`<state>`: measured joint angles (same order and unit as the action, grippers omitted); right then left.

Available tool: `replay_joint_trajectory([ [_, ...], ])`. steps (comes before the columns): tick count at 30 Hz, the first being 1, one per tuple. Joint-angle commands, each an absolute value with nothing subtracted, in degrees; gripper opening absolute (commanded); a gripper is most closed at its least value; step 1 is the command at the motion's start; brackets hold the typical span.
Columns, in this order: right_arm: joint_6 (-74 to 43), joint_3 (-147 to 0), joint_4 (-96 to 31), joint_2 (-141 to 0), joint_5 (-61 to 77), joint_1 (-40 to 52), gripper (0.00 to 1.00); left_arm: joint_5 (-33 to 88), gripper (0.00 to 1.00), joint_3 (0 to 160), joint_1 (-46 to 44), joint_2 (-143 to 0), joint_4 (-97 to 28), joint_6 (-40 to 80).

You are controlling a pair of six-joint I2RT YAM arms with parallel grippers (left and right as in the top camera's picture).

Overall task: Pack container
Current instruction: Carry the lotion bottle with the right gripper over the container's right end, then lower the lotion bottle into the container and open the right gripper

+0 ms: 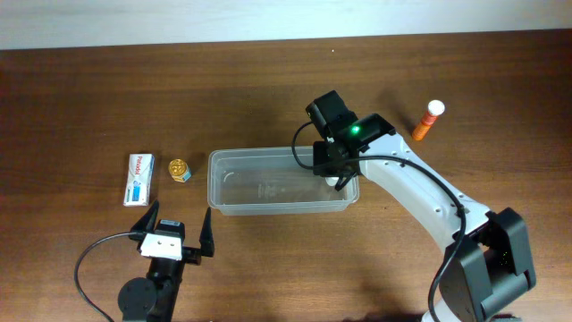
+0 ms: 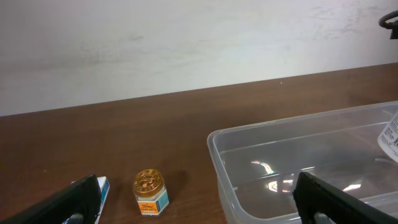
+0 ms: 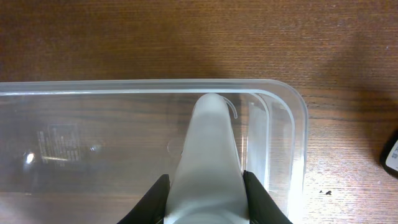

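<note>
The white bottle (image 3: pixel 208 162) already has its tip pointing inside the rim, so my right gripper will next move down toward the container's bottom by the end (image 3: pixel 239 124) and release it.
The clear plastic container (image 1: pixel 268 208) lies lengthwise at the table's middle; it also shows in the left wrist view (image 2: pixel 214 149) and the right wrist view (image 3: pixel 298 124). My right gripper (image 1: pixel 338 165) is over its right end, shut on a white bottle (image 3: pixel 208 162) that points down into the container near the end wall. My right gripper's fingers (image 3: pixel 207 193) press both sides of the bottle. The bottle's label shows at the edge of the left wrist view (image 2: pixel 390 137). My left gripper (image 1: pixel 179 215) is open and empty, raised at the container's front left corner (image 2: pixel 199 202).
A small jar with a gold lid (image 1: pixel 180 169) (image 2: pixel 150 192) and a white-and-blue box (image 1: pixel 138 178) (image 2: pixel 101 190) lie left of the container. An orange bottle with a white cap (image 1: pixel 428 120) lies at the back right.
</note>
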<state>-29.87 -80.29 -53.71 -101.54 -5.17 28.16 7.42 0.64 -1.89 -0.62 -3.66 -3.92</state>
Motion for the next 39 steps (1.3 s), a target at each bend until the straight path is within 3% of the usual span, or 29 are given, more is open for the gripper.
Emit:
replay_joint_trajectory([
  [1,-30.55,-79.9,-53.28,-101.73,-7.2,28.49,0.23,7.25,0.99,0.49,-1.69,-0.4,-3.95,-4.84],
  [27,-31.81,-74.56,-47.0,-101.75,-8.25,28.49,0.24,7.22,0.99,0.49,-1.69,-0.4,-3.95,-4.82],
  [29,-31.81,-74.54,-46.83,-101.75,-8.25,28.49,0.32,7.22,1.0,0.49,-1.69,-0.4,-3.95,-4.84],
  [39,-31.81,-74.56,-46.63,-101.75,-8.27,28.49,0.39,7.25,0.99,0.49,-1.69,-0.4,-3.95,-4.82],
])
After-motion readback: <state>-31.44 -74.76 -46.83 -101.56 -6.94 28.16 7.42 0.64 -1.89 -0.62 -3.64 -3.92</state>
